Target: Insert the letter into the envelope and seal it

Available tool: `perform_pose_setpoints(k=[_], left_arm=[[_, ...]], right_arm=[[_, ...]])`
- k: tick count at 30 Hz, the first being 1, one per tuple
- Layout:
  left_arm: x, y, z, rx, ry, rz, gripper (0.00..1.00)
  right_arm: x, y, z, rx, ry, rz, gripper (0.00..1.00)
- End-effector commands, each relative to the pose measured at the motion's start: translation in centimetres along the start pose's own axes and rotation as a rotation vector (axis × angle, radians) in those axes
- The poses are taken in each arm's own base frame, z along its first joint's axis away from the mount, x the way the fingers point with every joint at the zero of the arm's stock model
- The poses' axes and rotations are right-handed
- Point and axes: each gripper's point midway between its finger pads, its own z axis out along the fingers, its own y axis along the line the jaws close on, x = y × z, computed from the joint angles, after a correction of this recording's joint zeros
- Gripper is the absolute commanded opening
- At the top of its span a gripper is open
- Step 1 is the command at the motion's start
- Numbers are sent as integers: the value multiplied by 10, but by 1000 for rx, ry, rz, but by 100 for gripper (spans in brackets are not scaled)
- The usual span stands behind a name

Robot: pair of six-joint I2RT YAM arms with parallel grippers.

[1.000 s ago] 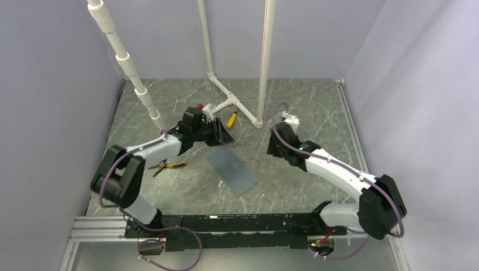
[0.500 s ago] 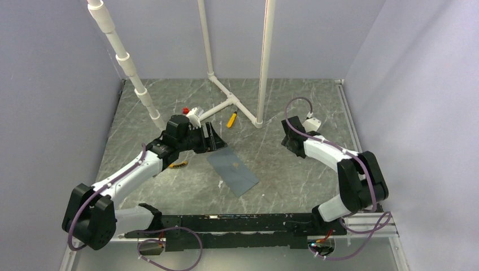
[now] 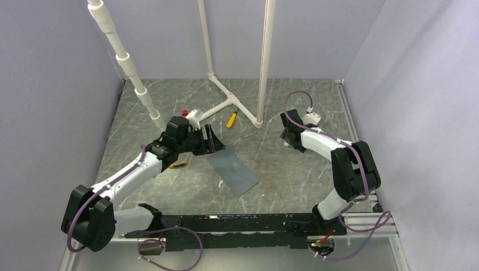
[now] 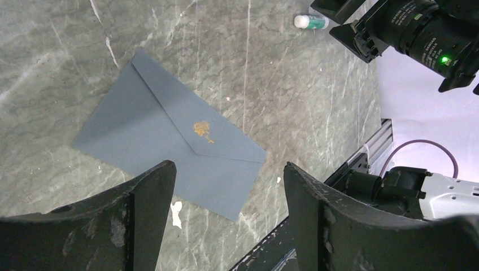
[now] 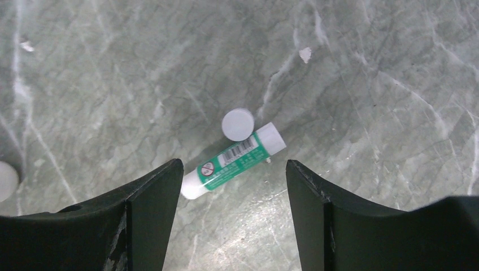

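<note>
The right gripper turns and moves down onto the green body of the glue stick [image 3: 289, 145] [image 5: 248, 149] next, as the glue stick still lies slantwise across the gap between its spread fingers.
The slate blue-grey envelope [image 3: 233, 172] lies flat on the marble table, flap shut, with a gold emblem [image 4: 202, 129] at the flap tip. It fills the middle of the left wrist view [image 4: 164, 135]. The letter is not in view. My left gripper [image 3: 212, 141] is open and empty, above the envelope's far left corner [image 4: 229, 169]. My right gripper [image 3: 289, 139] is open and empty at the back right, hovering over a green-and-white glue stick [image 5: 248, 149] and another round white object [image 5: 237, 124], with its jaws [image 5: 234, 164] spread wide above them.
White PVC pipes [image 3: 226, 104] stand at the back. A yellow tool [image 3: 231, 119] and a red object [image 3: 185, 112] lie near them. Yellow-handled pliers [image 3: 179, 165] lie under my left arm. A small white paper scrap [image 4: 176, 212] lies by the envelope's near edge.
My left gripper has shifted a little left and nearer, opening wider. My right arm has folded back and its gripper has moved right, toward the far side. The envelope has not moved.
</note>
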Motion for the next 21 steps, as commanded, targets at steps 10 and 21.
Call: perform_pose_setpoints(k=[10,21], left_arm=[[-1,-1,4,8,3,18,73],[1,0,3,4,8,17,73]], right_arm=[[8,-10,9,43,19,-6,59],[18,-17,17,73,44,-24,58]])
